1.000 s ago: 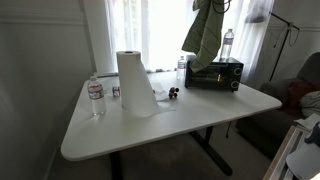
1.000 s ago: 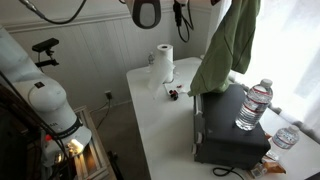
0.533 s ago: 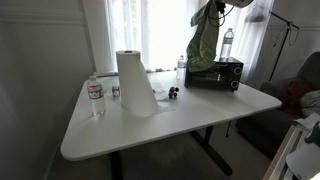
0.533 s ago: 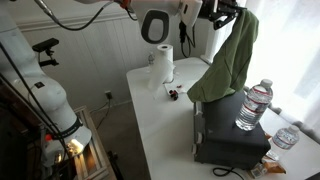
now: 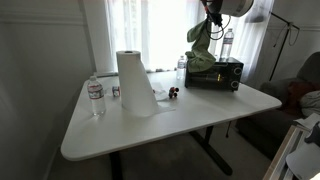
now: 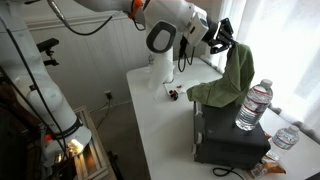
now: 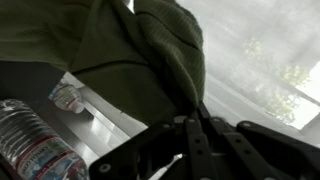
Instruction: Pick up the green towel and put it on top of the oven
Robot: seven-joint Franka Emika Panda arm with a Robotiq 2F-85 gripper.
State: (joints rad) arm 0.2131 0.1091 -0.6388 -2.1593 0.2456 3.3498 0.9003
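Observation:
The towel's lower part already lies on the oven, so my gripper will tilt downward next and bring the held fold down onto the oven's top [image 6: 214, 117] [image 7: 30, 82] below to let go of it.
The green towel [image 6: 228, 82] hangs from my gripper [image 6: 222, 38], its lower part bunched on top of the black oven [image 6: 228, 130]. In an exterior view the towel [image 5: 200, 55] drapes onto the oven [image 5: 215, 74] at the table's far right, below my gripper [image 5: 213, 17]. In the wrist view the towel [image 7: 130, 50] fills the upper left, pinched between my shut fingers [image 7: 190, 125]. The jaws are closed on a fold of cloth.
A water bottle [image 6: 252, 104] stands on the oven beside the towel and also shows in the wrist view [image 7: 30, 145]. A paper towel roll [image 5: 135, 83], another bottle [image 5: 96, 97] and small items [image 5: 172, 94] stand on the white table [image 5: 170, 125].
My gripper has come down with the towel. The towel's lower end already touched the oven before; now more of it rests bunched on the oven top.

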